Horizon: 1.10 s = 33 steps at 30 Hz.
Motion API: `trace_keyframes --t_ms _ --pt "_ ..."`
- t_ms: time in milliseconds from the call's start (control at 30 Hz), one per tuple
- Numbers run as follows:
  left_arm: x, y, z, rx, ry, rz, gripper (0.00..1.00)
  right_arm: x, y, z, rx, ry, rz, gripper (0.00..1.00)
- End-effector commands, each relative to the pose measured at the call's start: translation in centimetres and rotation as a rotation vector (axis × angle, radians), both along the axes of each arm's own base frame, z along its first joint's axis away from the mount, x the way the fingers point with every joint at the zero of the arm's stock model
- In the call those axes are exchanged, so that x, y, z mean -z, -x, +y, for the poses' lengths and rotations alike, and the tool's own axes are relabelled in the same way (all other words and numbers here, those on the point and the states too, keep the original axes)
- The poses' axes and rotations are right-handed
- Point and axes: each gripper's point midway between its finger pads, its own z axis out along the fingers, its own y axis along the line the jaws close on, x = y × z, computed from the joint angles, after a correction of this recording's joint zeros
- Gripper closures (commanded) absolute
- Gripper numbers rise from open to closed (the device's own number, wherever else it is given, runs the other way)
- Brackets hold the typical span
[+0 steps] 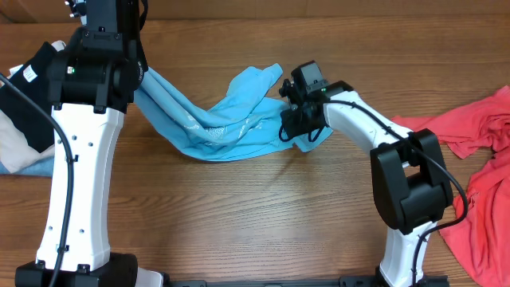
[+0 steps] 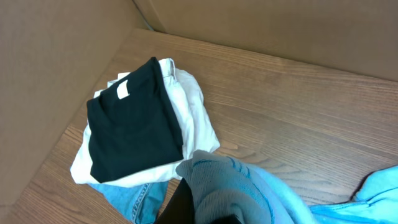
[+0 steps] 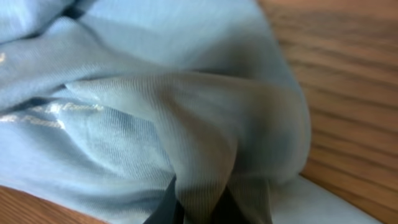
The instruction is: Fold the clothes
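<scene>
The right gripper lifts, draws the sky-blue T-shirt's fold toward the coral-red T-shirt (image 1: pixel 486 151) and releases it from up in the air next, since bare wood lies to its right in the overhead view.
The light sky-blue T-shirt (image 1: pixel 227 119) lies crumpled across the middle of the table, stretched between both arms, with faint white lettering showing. My left gripper (image 2: pixel 205 213) is shut on a bunched fold of it (image 2: pixel 230 186) at the shirt's left end, lifted off the wood. Over the shirt's right edge, my right gripper (image 1: pixel 292 121) is shut on a ridge of the blue cloth (image 3: pixel 199 155), which bunches up between its dark fingers (image 3: pixel 166 208). The coral-red T-shirt (image 1: pixel 486 151) lies loose at the far right, apart from both grippers.
A pile of folded clothes (image 2: pixel 134 124), black on white on denim, sits at the table's far left corner (image 1: pixel 24 119) beside a cardboard wall (image 2: pixel 56 62). The right arm's base (image 1: pixel 406 191) stands between the two shirts.
</scene>
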Motion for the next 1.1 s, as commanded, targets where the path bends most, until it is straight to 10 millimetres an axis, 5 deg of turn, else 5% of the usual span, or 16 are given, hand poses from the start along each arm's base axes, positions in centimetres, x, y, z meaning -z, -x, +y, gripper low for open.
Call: trace_keyframes --t_ms 0,133,233,300,500,633,767,967,1067 --pt "-1.1 0.3 -0.2 0.007 0.007 -0.031 0.96 -10.6 -5.6 -1.5 0.088 0.018 -0.295 0.96" --pt "-1.1 0.3 -0.2 0.007 0.007 -0.031 0.96 -20.1 -9.4 -4.1 0.192 0.076 -0.554 0.96" --pt "-1.1 0.3 -0.2 0.007 0.007 -0.031 0.96 -23.2 -11.0 -4.7 0.188 0.078 -0.656 0.96" --pt "-1.1 0.3 -0.2 0.007 0.007 -0.03 0.96 -22.7 -11.6 -4.9 0.185 0.06 -0.651 0.96" --pt "-1.0 0.4 -0.2 0.007 0.006 -0.025 0.96 -16.2 -9.9 -5.1 0.146 0.109 -0.438 0.96" --pt "-1.1 0.3 -0.2 0.007 0.006 -0.027 0.96 -16.0 -7.0 -6.2 0.139 0.148 -0.337 0.96" --pt "-1.1 0.3 -0.2 0.006 0.006 -0.027 0.96 -16.8 -2.0 -7.8 0.11 0.201 -0.205 0.96" --pt "-1.0 0.4 -0.2 0.006 0.006 -0.026 0.96 -14.0 4.3 -9.1 0.033 0.266 0.062 0.96" --pt "-1.0 0.4 -0.2 0.006 0.006 -0.026 0.96 -13.0 4.9 -9.1 0.019 0.265 0.095 0.96"
